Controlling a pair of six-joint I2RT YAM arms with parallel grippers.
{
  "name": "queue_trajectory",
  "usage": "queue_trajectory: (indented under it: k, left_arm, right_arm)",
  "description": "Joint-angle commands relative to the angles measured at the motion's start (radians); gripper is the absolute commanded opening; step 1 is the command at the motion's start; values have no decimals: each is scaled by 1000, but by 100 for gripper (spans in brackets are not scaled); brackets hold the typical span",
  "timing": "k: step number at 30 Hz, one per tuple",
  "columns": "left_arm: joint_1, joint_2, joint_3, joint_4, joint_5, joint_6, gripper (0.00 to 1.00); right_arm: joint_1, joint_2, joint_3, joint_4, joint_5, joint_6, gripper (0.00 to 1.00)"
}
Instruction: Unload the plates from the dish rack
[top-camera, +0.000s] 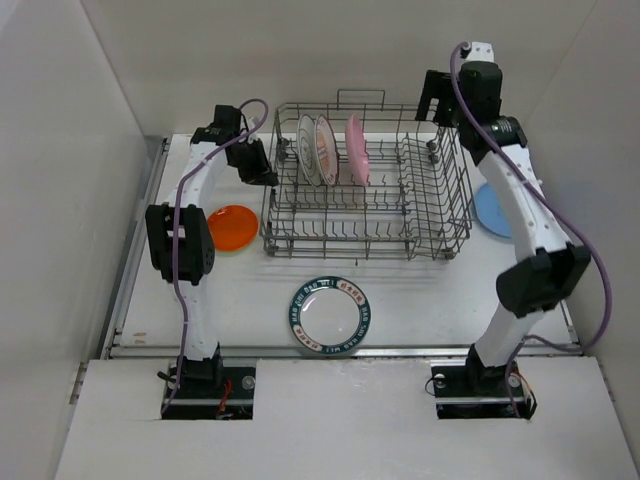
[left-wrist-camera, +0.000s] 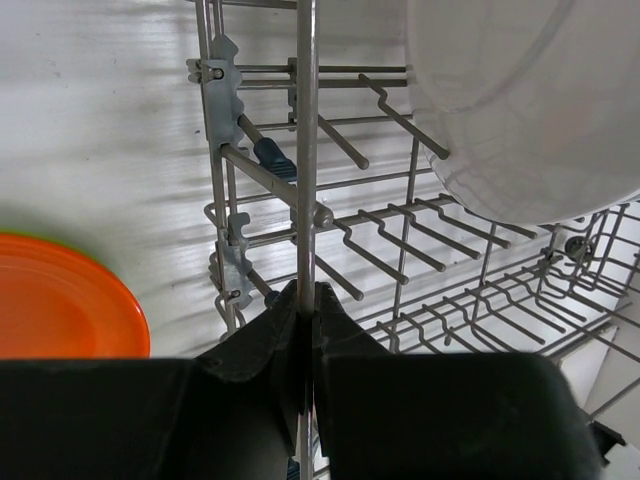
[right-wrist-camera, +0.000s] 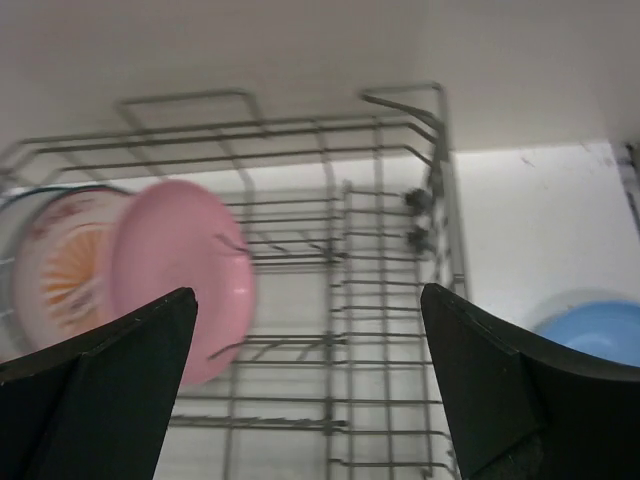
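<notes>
The robot's right hand will next go down with its open fingers around the upper rim of the pink plate, which stands below it and to its left in the top view.
The grey wire dish rack stands at the table's back middle. Standing in it are two white plates, the right one with a pinkish-orange pattern, and a pink plate. My left gripper is shut on a wire of the rack's left rim; a white plate shows just beyond it. My right gripper is open and empty above the rack's back right corner, with the pink plate down to its left. On the table lie an orange plate, a teal-rimmed plate and a blue plate.
White walls close in the table at the back and both sides. The orange plate lies close to the rack's left side. The blue plate lies just right of the rack.
</notes>
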Motion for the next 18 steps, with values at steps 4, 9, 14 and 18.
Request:
queue_trajectory:
  k: [4,9,14,18]
  left_arm:
    - [3,-76,-8,-62,-73,11,15]
    - [3,-76,27,-80,-73,51,41]
    - [3,-76,37,-80,-73,71,44]
    - [3,-76,37,-80,-73,71,45]
  right_arm:
    - [164,-42,-85,171,-215,-89,97]
    - [219,123,1,120,-336,-107,79]
    - [231,235,22,191,-350,-86,73]
    - [242,333,76,200,-329,-37,60]
